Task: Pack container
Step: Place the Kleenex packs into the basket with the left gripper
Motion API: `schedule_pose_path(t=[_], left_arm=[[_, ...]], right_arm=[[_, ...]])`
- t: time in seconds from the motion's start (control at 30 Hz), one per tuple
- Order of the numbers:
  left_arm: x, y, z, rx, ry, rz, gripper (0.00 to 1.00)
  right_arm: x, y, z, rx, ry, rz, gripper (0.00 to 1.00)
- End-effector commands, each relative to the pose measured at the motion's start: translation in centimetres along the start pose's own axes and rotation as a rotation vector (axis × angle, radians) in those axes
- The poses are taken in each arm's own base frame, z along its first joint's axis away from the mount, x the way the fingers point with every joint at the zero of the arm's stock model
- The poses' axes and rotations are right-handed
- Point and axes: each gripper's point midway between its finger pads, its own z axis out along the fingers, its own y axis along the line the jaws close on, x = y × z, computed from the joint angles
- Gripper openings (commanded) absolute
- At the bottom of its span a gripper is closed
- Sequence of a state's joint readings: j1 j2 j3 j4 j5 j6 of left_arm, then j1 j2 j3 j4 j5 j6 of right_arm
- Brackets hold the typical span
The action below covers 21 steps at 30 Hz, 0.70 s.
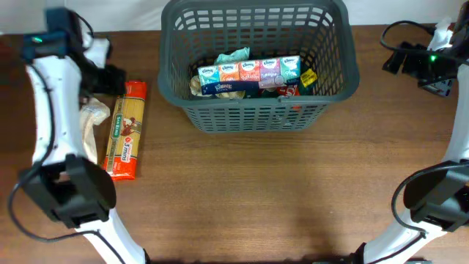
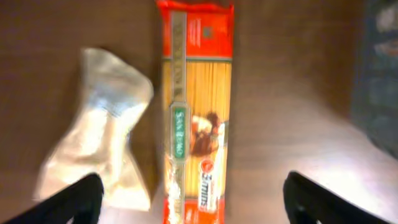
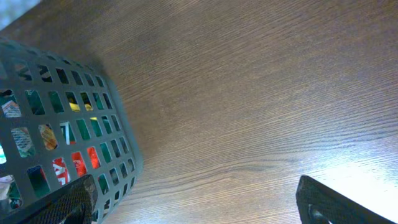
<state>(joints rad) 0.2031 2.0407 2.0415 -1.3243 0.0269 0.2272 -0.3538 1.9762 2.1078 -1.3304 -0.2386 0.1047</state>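
My left gripper moves down onto the middle of the spaghetti packet (image 1: 126, 130) (image 2: 196, 112) next and closes across its width, since the packet lies lengthwise between the open fingers.
The dark grey slotted container (image 1: 256, 110) stands at the back middle of the table, holding a row of tissue packs (image 1: 249, 73) and other packets. An orange spaghetti packet (image 1: 126, 130) and a crumpled pale bag (image 1: 94, 121) lie to its left. My left gripper (image 2: 193, 205) is open above them, with the spaghetti packet (image 2: 196, 112) between the fingers and the pale bag (image 2: 99, 143) by the left finger. My right gripper (image 3: 205, 205) is open and empty over bare table, beside the container's wall (image 3: 56, 137).
The right arm's gripper and cables (image 1: 425, 62) sit at the back right. The left arm (image 1: 51, 110) reaches along the left edge. The wood table (image 1: 278, 191) stretches in front of the container.
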Motion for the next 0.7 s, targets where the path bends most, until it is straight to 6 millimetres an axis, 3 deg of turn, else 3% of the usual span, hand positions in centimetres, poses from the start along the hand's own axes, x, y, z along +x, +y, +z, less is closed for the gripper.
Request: schedule_pose_path(t=[0.0, 0.27, 0.67], left_arm=[[2.2, -0.1, 5.1, -0.002, 0.078, -0.012, 0.95], [4.1, 0.0, 11.1, -0.017, 0.067, 0.004, 0.98], [5.5, 0.1, 14.9, -0.039, 0.059, 0.003, 0.92]], right_arm=[[0.1, 0.1, 0.5, -0.011, 0.012, 0.008, 0.99], [0.1, 0.1, 0.5, -0.011, 0.012, 0.008, 0.99], [0.1, 0.1, 0.5, -0.011, 0.012, 0.008, 0.99]])
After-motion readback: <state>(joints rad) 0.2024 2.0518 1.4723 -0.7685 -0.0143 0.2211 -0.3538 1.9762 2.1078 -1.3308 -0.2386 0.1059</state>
